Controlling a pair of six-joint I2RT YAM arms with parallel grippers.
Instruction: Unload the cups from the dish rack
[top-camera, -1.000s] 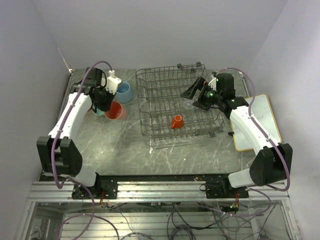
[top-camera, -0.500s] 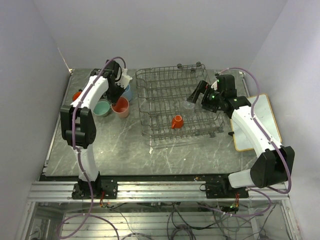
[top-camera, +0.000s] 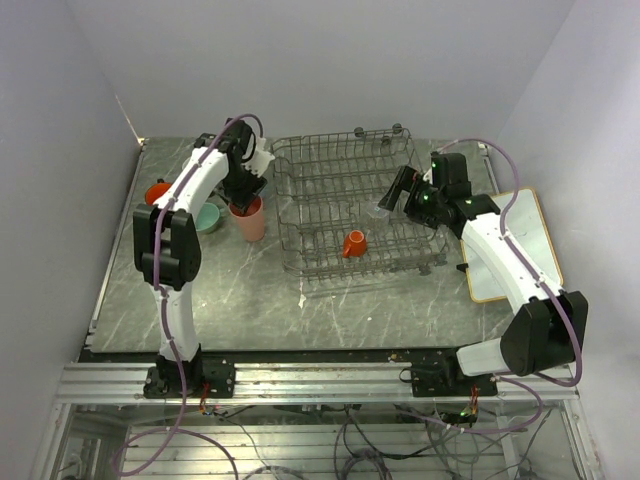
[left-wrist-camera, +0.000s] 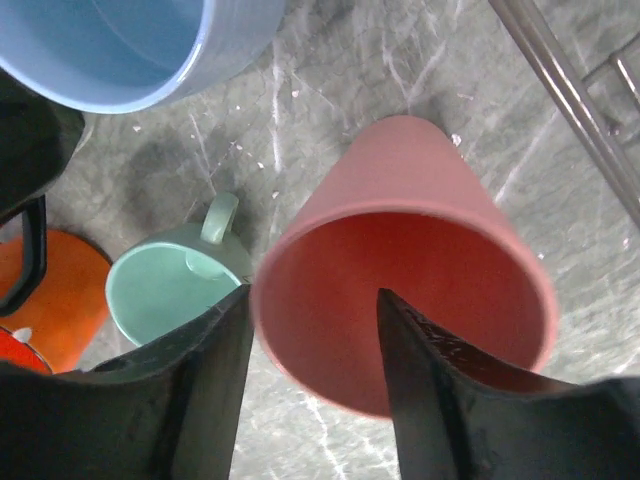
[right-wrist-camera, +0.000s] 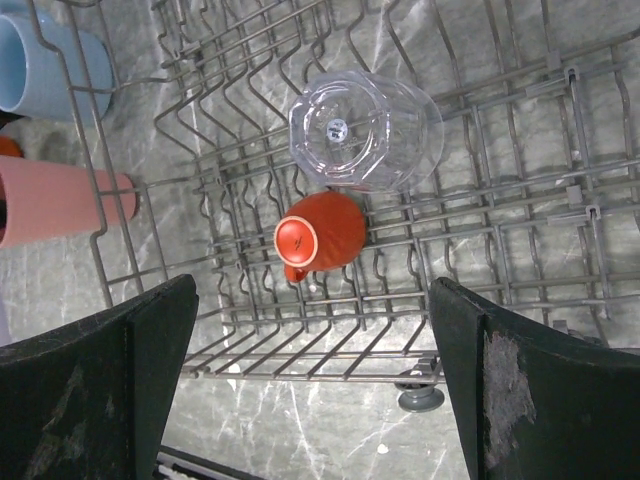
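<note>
The clear glass is below my right gripper and to its left in the top view, so my right gripper will move sideways and down around the glass's base.
The pink tumbler (top-camera: 251, 219) (left-wrist-camera: 410, 250) stands upright on the table, left of the dish rack (top-camera: 370, 277). My left gripper (top-camera: 241, 194) (left-wrist-camera: 315, 293) is open, with one finger inside the tumbler's rim and one outside, and gaps show on both sides. Close by stand the light blue mug (left-wrist-camera: 120, 50), the pale green cup (top-camera: 207, 217) (left-wrist-camera: 165, 300) and the orange mug (top-camera: 156, 190) (left-wrist-camera: 55, 300). In the rack lie the tiny orange cup (top-camera: 353, 243) (right-wrist-camera: 320, 237) and the upturned clear glass (right-wrist-camera: 365, 130). My right gripper (top-camera: 396, 192) (right-wrist-camera: 312, 290) hangs wide open above them.
A white board with a wooden frame (top-camera: 521, 243) lies right of the rack. A black shape with a loop handle (left-wrist-camera: 30, 170), perhaps a mug, sits at the left edge of the left wrist view. The rack's raised wire side (right-wrist-camera: 100, 250) stands between the tumbler and the rack's cups.
My left gripper carried the pink tumbler right, toward the rack, stood it upright and opened its jaws. The right gripper shifted slightly over the rack and stayed open.
</note>
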